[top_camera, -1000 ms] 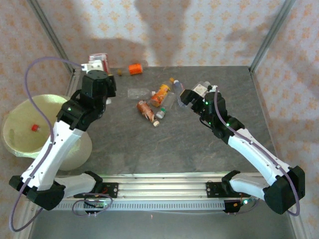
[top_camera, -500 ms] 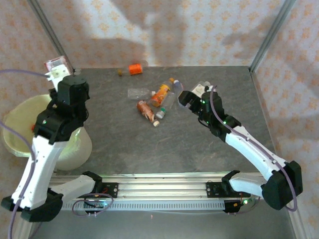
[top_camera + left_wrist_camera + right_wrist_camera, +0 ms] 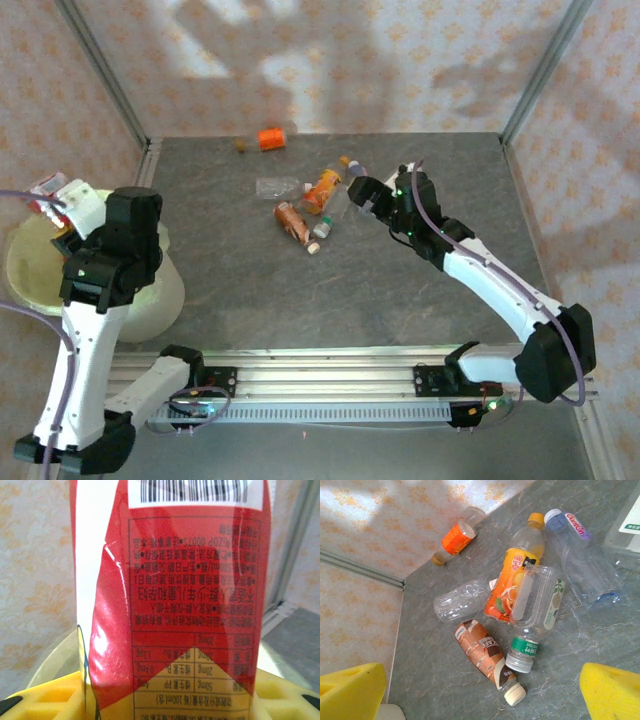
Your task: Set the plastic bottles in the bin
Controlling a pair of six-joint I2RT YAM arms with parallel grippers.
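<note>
My left gripper draws the bottle back from the bin's far edge next and releases it, since the bin's opening (image 3: pixel 36 262) lies back toward the base.
My left gripper (image 3: pixel 62 203) is shut on a red-labelled plastic bottle (image 3: pixel 47 187) and holds it above the far edge of the bin (image 3: pixel 152 298), a white bucket with a pale yellow-green liner. In the left wrist view the red label (image 3: pixel 170 605) stands between my yellow pads (image 3: pixel 285 697). Several bottles lie at the table's back middle: an orange juice bottle (image 3: pixel 512 577), a clear one with a green band (image 3: pixel 537 610), a brown coffee bottle (image 3: pixel 482 652), a crushed clear one (image 3: pixel 462 600) and a blue-capped one (image 3: pixel 580 555). My right gripper (image 3: pixel 362 192) hovers open just right of them.
An orange-labelled bottle (image 3: pixel 270 138) lies alone against the back wall. Metal frame posts (image 3: pixel 110 85) stand at the back corners. A slotted rail (image 3: pixel 320 385) runs along the near edge. Bare grey tabletop (image 3: pixel 300 300) stretches between the pile and the rail.
The left arm has swung left from the table's back left corner to over the bin, carrying the red bottle. The right gripper has edged slightly toward the bottle pile.
</note>
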